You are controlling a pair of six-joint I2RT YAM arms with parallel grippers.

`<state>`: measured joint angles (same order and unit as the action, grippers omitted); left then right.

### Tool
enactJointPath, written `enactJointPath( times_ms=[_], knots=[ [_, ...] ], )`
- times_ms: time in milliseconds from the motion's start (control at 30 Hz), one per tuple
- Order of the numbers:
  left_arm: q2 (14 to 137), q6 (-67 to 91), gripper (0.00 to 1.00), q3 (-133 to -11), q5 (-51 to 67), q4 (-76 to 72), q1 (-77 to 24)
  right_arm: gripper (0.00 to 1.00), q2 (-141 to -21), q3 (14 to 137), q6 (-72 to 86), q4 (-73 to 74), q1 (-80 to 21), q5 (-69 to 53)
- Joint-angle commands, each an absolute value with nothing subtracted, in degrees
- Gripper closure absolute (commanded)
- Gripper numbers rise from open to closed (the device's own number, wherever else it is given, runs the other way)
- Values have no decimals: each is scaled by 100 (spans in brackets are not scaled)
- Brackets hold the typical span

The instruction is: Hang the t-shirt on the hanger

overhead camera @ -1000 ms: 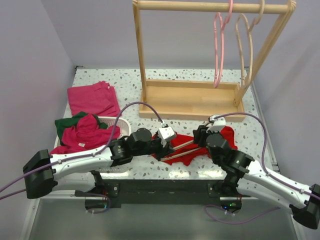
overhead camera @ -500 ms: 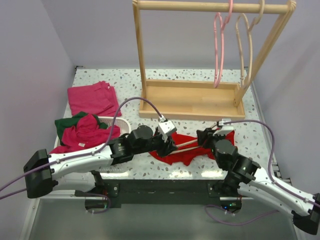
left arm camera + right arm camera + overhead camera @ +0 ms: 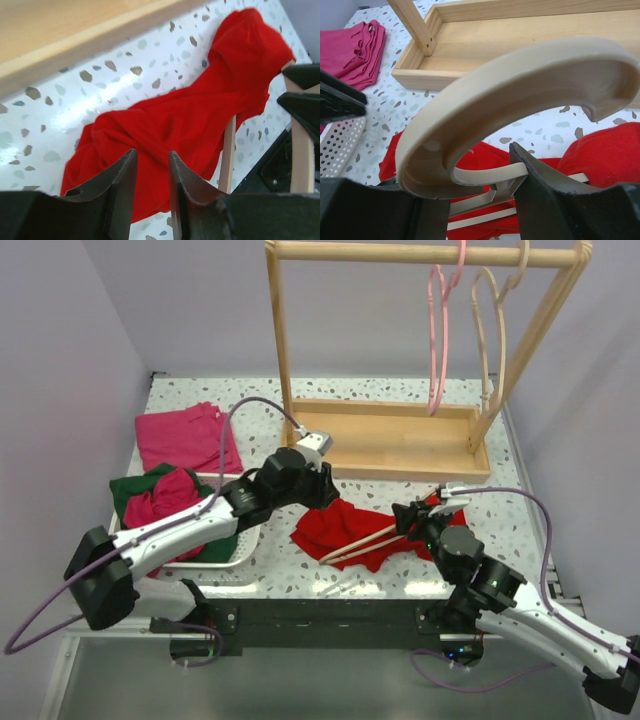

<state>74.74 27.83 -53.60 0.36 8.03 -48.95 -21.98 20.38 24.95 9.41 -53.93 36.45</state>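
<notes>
The near end of the hanger's arm is bare, so the robot's left gripper needs to move down and back toward the hanger [image 3: 360, 542], onto the fold of cloth [image 3: 600, 155] beside that arm.
The red t-shirt [image 3: 345, 525] lies crumpled on the table in front of the rack. The pale wood hanger [image 3: 360, 542] lies slanted across it. My right gripper [image 3: 405, 518] is shut on the hanger at the base of its hook. In the right wrist view the hook [image 3: 520, 75] curves over my right gripper [image 3: 480, 172], with red cloth [image 3: 600, 155] below. My left gripper [image 3: 322, 490] hovers over the shirt's back left edge. In the left wrist view it [image 3: 150, 155] is narrowly open and empty above the shirt [image 3: 190, 115], with a hanger arm [image 3: 227, 150] to the right.
A wooden rack with a tray base [image 3: 380, 440] stands behind, carrying a pink hanger [image 3: 437, 340] and a pale hanger [image 3: 490, 330]. A white basket [image 3: 225, 540] at left holds green and magenta garments. A folded magenta garment [image 3: 185, 435] lies at back left.
My left gripper has left the hanger and shirt and moved back and to the left. The shirt's left side now lies further left. My right gripper keeps hold of the hanger.
</notes>
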Motion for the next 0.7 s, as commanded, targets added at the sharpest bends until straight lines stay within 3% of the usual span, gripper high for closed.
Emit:
enactJointPath(
  times_ms=[0,167,400,667],
  knots=[
    [8066,2681,66,-5773,1166,940,-4948,100,-2197,2083,2769,1019,-5405,3471],
    [8376,2716,64,-5836,1081,1063,-5352,100,-2145,2136,2707,1116,-5405,3542],
    [8718,2821,51,-5722,774,844,-5739,100,-2188,2267,2681,1239,-5405,3656],
    [9202,2769,48,-5950,335,756,-5968,100,-2267,2364,2637,1266,-5405,3770]
  ],
)
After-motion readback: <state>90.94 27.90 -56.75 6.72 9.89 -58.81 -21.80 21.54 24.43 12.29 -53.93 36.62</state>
